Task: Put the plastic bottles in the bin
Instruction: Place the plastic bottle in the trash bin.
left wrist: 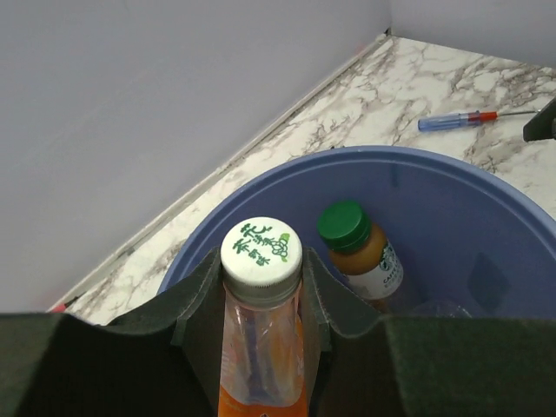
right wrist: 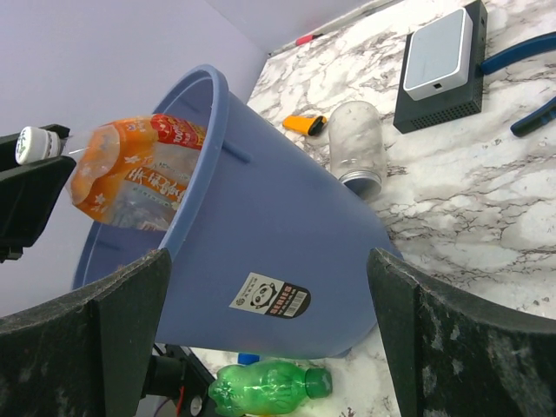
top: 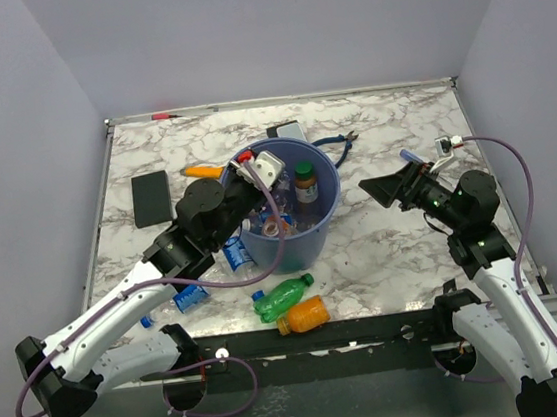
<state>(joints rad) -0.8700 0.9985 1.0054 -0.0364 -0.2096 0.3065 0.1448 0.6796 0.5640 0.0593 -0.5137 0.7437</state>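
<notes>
The clear bottle already hangs over the bin's opening, so the robot will open its left gripper next, close to where it is now, and let go of the neck.
The blue bin [top: 296, 229] stands mid-table. My left gripper [top: 247, 175] hangs over its left rim, shut on a clear plastic bottle [left wrist: 261, 347] with a white cap and orange label, also seen in the right wrist view [right wrist: 130, 174]. A brown bottle with a green cap [left wrist: 358, 250] stands inside the bin [left wrist: 452, 217]. A green bottle [top: 282, 298] and an orange bottle [top: 304, 315] lie in front of the bin. Two blue-labelled clear bottles [top: 239, 257] [top: 190, 297] lie at its left. My right gripper [top: 389, 188] is open, right of the bin, empty.
A flat black rectangle [top: 151, 197] and an orange marker [top: 202, 172] lie left of the bin. Behind it are a black-and-white box [right wrist: 439, 65], a clear jar [right wrist: 358, 148] and blue-handled pliers [top: 336, 141]. A blue and red screwdriver [left wrist: 456, 120] lies further right.
</notes>
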